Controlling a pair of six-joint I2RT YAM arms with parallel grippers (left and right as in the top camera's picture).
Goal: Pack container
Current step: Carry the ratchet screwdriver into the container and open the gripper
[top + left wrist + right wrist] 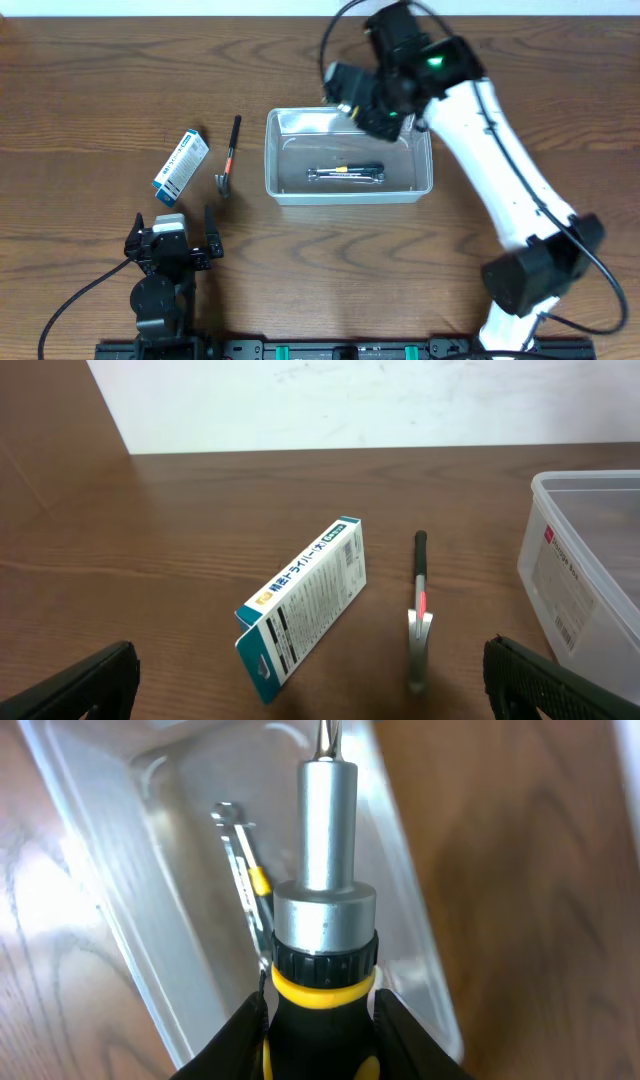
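Observation:
The bare bottom of the clear plastic container is below the right gripper, so the gripper needs to move down into the container and release the screwdriver beside the black-and-yellow tool.
The clear plastic container sits mid-table and holds a black-and-yellow tool. It also shows in the right wrist view and at the right edge of the left wrist view. My right gripper is over the container's far right part, shut on a black-and-yellow screwdriver whose metal shaft points over the container. My left gripper is open and empty near the front left. A small pronged tool and a white-and-blue box lie on the table ahead of it, also seen in the left wrist view: box on the left, tool on the right.
The wood table runs to a white wall at the back. The right arm stretches from the front right across to the container.

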